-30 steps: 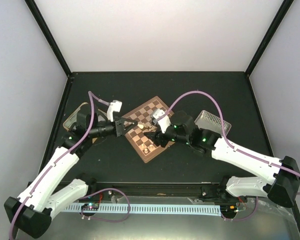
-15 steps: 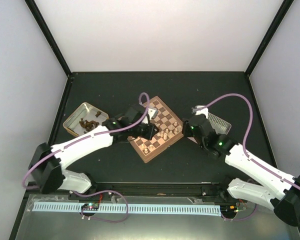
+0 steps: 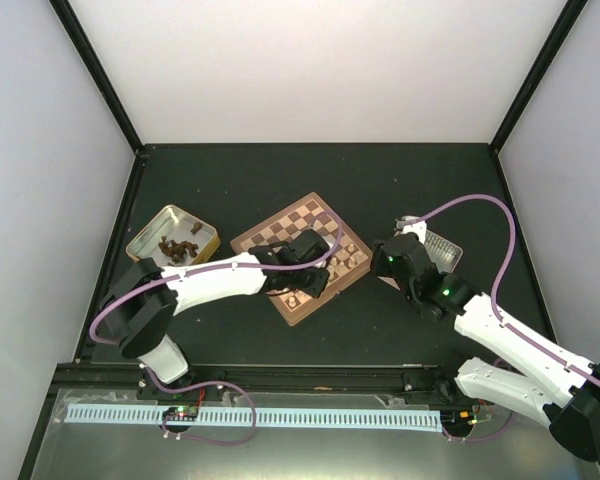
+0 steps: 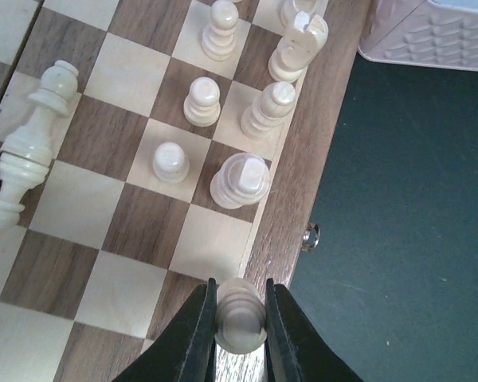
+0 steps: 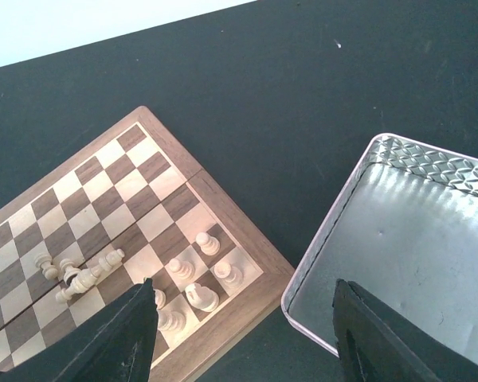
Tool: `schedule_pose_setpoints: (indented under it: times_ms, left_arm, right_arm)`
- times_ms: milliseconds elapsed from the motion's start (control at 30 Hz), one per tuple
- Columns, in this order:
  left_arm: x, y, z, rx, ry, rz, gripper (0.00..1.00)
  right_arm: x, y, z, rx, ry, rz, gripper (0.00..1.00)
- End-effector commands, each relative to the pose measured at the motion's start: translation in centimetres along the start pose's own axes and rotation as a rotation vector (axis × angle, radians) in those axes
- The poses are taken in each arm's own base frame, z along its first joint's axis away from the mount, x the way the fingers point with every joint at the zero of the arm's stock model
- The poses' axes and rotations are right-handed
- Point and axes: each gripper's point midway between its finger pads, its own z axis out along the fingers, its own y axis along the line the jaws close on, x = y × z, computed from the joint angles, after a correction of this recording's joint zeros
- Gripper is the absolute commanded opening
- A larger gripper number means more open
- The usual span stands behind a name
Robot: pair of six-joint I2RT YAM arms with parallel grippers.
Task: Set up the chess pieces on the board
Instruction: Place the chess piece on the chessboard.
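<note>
The empty light square [image 4: 212, 243] beside the last standing edge piece continues the row, so my left gripper needs to lower its piece off the board's edge onto that square next.
The board [image 3: 280, 232] lies skewed in the middle of the table. My left gripper [image 4: 239, 326] is shut on a cream chess piece [image 4: 239, 318], held over the rim [image 4: 291, 203] of the board by its right edge. Several cream chess pieces [image 4: 240, 180] stand upright just ahead of it near the corner, and two more [image 4: 32, 143] lie tipped on the squares to the left. In the top view the left gripper [image 3: 318, 285] reaches across the board. My right gripper [image 5: 255, 342] hangs open and empty above the gap between the board [image 5: 127, 191] and a tin [image 5: 406, 255].
An open tin [image 3: 172, 238] with dark brown pieces sits left of the board. An empty metal tin [image 3: 435, 245] sits just right of it, with its ribbed wall [image 4: 430, 36] showing in the left wrist view. Both arms crowd the board's near right side.
My left arm has swung from the left side across the board to its right edge, with a piece in its jaws. The right arm has pulled back off the board toward the tin.
</note>
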Motion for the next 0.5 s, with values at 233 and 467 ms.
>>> schedule_pose_setpoints:
  times_ms: [233,467]
  left_arm:
    - [-1.1,0.1,2.1,-0.043,-0.055,0.049,0.04]
    - [-0.5,1.1,2.3,-0.084,-0.059,0.043,0.09]
  right_arm:
    - [-0.1,-0.3,0.3,0.004,-0.015,0.027,0.62]
    - [0.0,-0.1,0.4,-0.005,-0.012,0.027,0.62]
